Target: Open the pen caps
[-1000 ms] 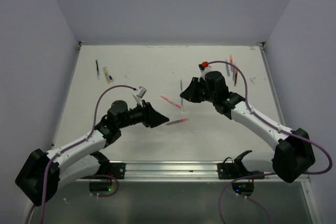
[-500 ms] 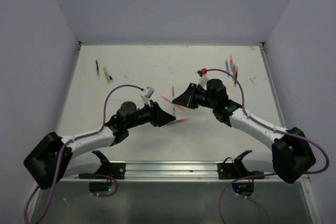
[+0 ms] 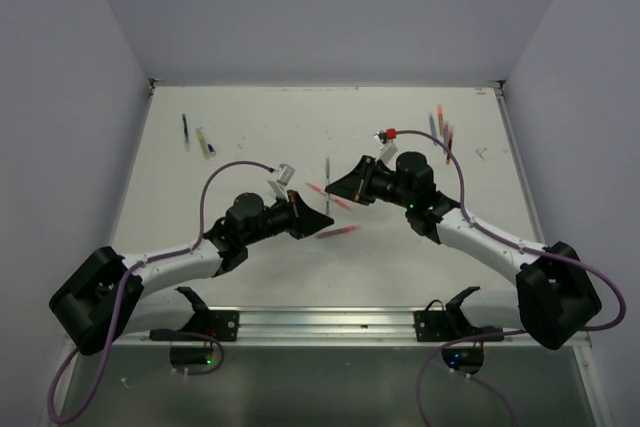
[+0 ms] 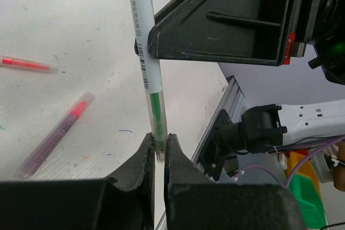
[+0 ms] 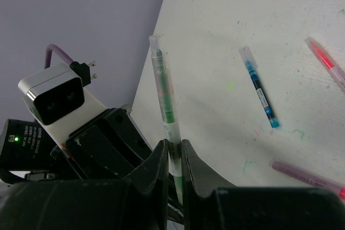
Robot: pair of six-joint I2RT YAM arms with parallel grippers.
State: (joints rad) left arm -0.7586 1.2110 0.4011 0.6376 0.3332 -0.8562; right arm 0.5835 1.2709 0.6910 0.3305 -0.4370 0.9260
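Observation:
The green pen's clear cap goes with my left gripper to the left in the top view next, then the cap comes down onto the bare tabletop beside the blue pen for release.
A green pen (image 4: 145, 52) with a clear barrel and a white label is held level above the table, a thin line in the top view (image 3: 327, 172). My right gripper (image 5: 173, 149) is shut on its labelled middle. My left gripper (image 4: 159, 146) is shut on the pen's clear stub end, just below the right fingers (image 4: 215, 25). The pen's other clear end (image 5: 156, 47) sticks out free toward the back. Which end is the pen cap I cannot tell. In the top view the left gripper (image 3: 322, 215) and right gripper (image 3: 332, 187) meet at mid-table.
Two red pens (image 3: 325, 192) (image 3: 338, 232) lie on the table under the grippers. A blue pen (image 5: 259, 87) lies nearby. More pens lie at the far left (image 3: 186, 130) and far right (image 3: 440, 127). The metal rail (image 3: 330, 322) runs along the near edge.
My left gripper has moved right and closed on the pen's lower end. The right gripper carried the pen slightly left, then slowed.

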